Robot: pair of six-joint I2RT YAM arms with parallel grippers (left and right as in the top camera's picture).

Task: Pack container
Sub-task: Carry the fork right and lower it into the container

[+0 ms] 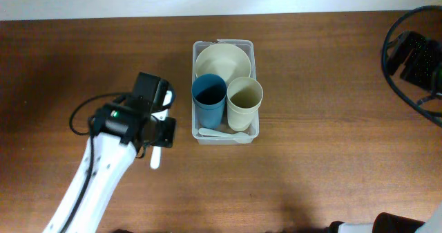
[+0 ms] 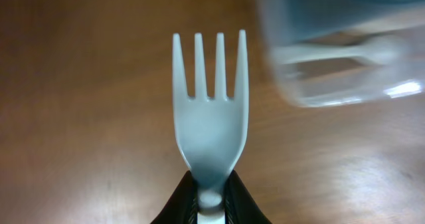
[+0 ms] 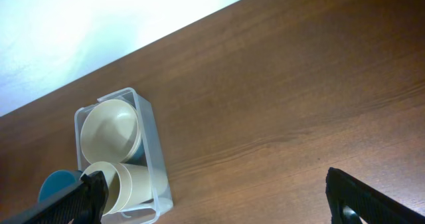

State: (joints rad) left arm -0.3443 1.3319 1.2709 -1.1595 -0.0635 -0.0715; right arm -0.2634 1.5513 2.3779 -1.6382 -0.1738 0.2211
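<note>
Next, my left gripper moves over the spoon [image 1: 223,134] [image 2: 343,52] along the container's near side and turns the fork along that side, since the fork points outward.
The clear rectangular container [image 1: 255,67] stands mid-table, holding a cream bowl [image 1: 222,60], a blue cup [image 1: 208,98], a cream cup [image 1: 244,101] and a white spoon [image 1: 221,132] along its near wall. My left gripper [image 2: 211,201] is shut on the neck of a white plastic fork [image 2: 209,117], tines pointing away from the wrist. From overhead, the fork's handle [image 1: 155,157] sticks out below the left gripper [image 1: 159,133], just left of the container. A blurred corner of the container [image 2: 339,94] fills the left wrist view's upper right. My right gripper [image 3: 216,211] is open, high above bare wood.
My right gripper and its black cable hang over the table's far right side. The container's wall [image 3: 151,144] shows at the lower left of the right wrist view, with brown tabletop [image 3: 279,104] beside it. The table's far edge meets a white wall.
</note>
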